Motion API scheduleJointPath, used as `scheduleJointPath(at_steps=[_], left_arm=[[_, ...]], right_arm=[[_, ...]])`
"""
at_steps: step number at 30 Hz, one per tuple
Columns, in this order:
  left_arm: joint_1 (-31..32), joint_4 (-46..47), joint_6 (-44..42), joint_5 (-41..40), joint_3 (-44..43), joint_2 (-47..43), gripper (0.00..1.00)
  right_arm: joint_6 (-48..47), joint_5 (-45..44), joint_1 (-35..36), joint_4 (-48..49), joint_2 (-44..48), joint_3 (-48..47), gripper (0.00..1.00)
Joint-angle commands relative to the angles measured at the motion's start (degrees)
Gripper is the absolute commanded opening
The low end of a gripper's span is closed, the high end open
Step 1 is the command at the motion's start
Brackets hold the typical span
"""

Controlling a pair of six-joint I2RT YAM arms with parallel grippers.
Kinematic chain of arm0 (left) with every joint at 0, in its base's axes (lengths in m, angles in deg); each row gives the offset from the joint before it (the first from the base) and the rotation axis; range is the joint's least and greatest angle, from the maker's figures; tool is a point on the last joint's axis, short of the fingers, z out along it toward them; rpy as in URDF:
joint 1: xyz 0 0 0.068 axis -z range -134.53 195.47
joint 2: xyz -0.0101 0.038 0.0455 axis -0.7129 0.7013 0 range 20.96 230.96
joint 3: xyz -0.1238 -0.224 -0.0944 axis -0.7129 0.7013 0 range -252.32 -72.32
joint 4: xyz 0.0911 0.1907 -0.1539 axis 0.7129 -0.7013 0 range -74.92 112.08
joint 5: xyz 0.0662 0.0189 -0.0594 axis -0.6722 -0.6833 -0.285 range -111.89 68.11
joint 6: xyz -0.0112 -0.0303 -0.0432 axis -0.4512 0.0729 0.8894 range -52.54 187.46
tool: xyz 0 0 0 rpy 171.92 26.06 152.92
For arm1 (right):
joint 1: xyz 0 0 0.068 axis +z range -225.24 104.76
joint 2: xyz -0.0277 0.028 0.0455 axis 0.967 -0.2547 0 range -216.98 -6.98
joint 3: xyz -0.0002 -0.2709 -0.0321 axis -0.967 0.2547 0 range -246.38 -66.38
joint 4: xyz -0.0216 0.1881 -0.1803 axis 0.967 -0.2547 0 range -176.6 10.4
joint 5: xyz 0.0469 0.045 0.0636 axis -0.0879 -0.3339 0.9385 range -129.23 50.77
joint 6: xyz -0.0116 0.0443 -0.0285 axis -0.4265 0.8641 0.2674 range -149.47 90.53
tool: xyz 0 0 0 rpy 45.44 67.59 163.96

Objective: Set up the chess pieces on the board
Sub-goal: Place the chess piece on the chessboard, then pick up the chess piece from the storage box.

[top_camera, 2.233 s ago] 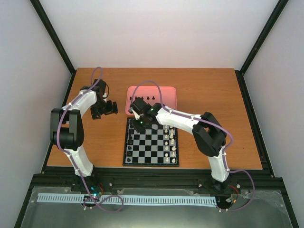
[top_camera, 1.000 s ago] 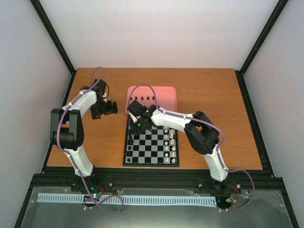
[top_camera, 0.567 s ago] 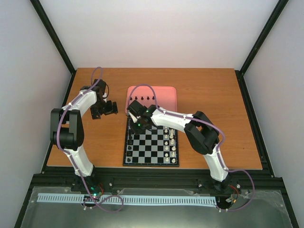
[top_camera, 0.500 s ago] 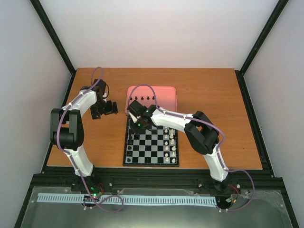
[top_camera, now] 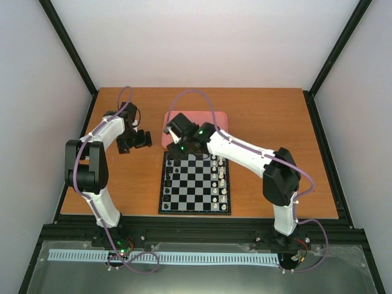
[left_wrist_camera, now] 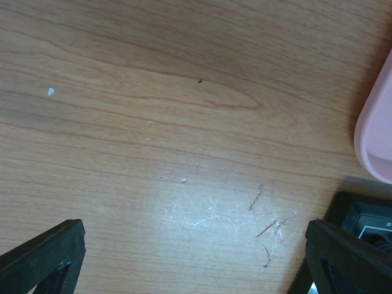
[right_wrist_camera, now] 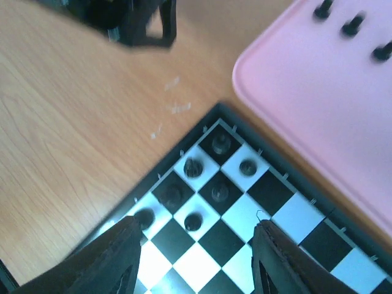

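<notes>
Next, my right gripper moves outward from the board and down to a small black piece on the pink tray, since black pieces still stand there.
The board (top_camera: 195, 184) lies at the table's middle, with white pieces (top_camera: 218, 180) along its right columns. Several black chess pieces (right_wrist_camera: 218, 192) stand on its far-left corner squares, one on a white square (right_wrist_camera: 193, 221) just ahead of my right gripper (right_wrist_camera: 197, 229). That gripper (top_camera: 176, 153) hovers over this corner, open, with nothing between its fingers (right_wrist_camera: 119, 257). Five more black pieces (right_wrist_camera: 353, 24) stand on the pink tray (right_wrist_camera: 318, 92). My left gripper (top_camera: 142, 138) rests open over bare wood left of the tray, holding nothing (left_wrist_camera: 196, 251).
The pink tray (top_camera: 219, 119) sits right behind the board, partly under my right arm. Its corner (left_wrist_camera: 376, 135) and the board's dark corner (left_wrist_camera: 367, 223) show at the right in the left wrist view. Black frame rails run along the table's sides.
My right gripper has opened over the board's far-left corner and lifted back toward the tray, leaving a black piece on the board. The left arm has not moved.
</notes>
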Motion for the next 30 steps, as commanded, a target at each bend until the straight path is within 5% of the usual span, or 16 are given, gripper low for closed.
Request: scheduleJointPath(at_steps=[1,13,30], left_arm=[[-0.2,-0.3,-1.1,-0.1,-0.5,-1.6,1.00],[-0.2,-0.2,-0.9,1.7,-0.1,-2.5,1.00],[-0.2,0.7,-0.7,3.7,2.2,-1.2,1.00]], right_arm=[[-0.3,-2.6,-3.8,-2.3,0.5,-5.2,0.59],[-2.7,-5.4,-18.5,-11.3,-27.3,-38.0,0.53],[-1.4,-4.2,-21.0,-6.1,-37.1,-40.8,0.48]])
